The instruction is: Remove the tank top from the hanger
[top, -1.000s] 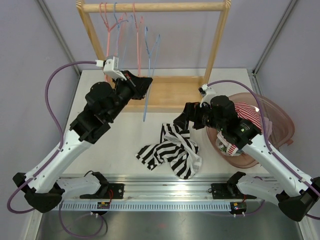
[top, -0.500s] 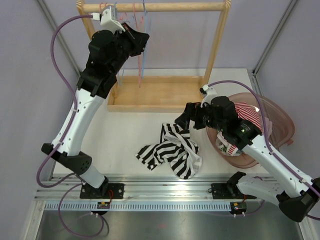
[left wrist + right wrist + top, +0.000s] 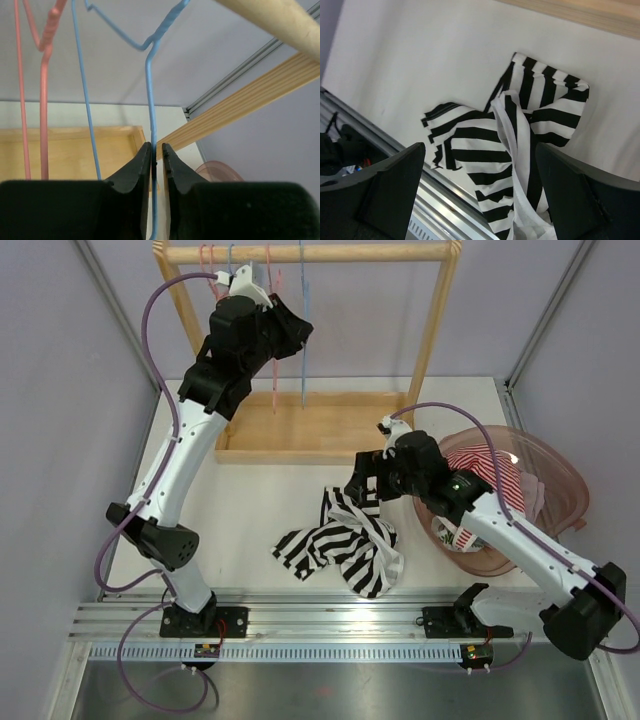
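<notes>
Next, my right gripper moves down and back onto the middle of the striped tank top [image 3: 362,524] [image 3: 513,139], because a white-edged fold stands up there.
The black-and-white striped tank top [image 3: 345,540] lies crumpled on the table, off any hanger; it also shows in the right wrist view [image 3: 520,130]. My left gripper [image 3: 290,335] is raised at the rack's rail and slightly open around the thin blue hanger [image 3: 302,360]. In the left wrist view the blue hanger wire [image 3: 150,90] runs straight down between my slightly open gripper [image 3: 156,150]. My right gripper [image 3: 362,480] is open and empty, hovering just above the tank top's far right edge; the right wrist view shows the gripper [image 3: 480,147] spread wide over the cloth.
A wooden rack with top rail [image 3: 300,254] and a box base [image 3: 330,425] stands at the back. Pink hangers [image 3: 272,300] hang beside the blue one. A pink basket [image 3: 560,465] of clothes sits at the right. A metal rail [image 3: 320,615] runs along the front edge.
My left arm has moved back to the top rail, carrying the blue hanger. My right gripper has shifted slightly left over the tank top.
</notes>
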You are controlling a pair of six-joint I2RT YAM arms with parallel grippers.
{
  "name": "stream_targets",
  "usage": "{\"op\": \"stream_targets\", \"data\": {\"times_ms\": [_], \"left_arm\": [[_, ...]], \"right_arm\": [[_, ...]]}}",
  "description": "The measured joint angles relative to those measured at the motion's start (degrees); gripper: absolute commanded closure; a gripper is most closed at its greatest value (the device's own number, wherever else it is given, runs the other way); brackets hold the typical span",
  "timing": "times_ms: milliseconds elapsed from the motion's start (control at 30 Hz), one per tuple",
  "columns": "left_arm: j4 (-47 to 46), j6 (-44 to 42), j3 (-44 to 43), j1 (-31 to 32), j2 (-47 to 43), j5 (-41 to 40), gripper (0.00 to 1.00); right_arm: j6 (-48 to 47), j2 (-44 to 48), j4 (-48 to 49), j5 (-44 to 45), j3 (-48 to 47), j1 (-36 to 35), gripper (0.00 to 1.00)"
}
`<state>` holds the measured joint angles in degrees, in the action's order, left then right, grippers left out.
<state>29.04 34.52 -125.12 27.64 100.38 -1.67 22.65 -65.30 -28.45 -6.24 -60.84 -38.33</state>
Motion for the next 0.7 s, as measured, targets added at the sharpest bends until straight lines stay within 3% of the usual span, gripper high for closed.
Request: {"op": "stream_targets", "data": {"times_ms": [300,333,700], "left_arm": [[-0.04,-0.17,6.01,-0.02,-6.78,0.59,0.32],[0.00,-0.35,6.05,-0.02,-7.87,1.09,0.01],[0.09,-3.82,14.43,-0.02,-27.80,3.58,0.01]], "right_arm": [[-0.09,-10.86,-4.07,9.05,0.17,-9.16,0.00],[0.22,-11.43,-4.59,10.32,0.20,-10.51,0.01],[4.81,-22.58,-4.61,18.56,4.39,-16.11,0.01]]}}
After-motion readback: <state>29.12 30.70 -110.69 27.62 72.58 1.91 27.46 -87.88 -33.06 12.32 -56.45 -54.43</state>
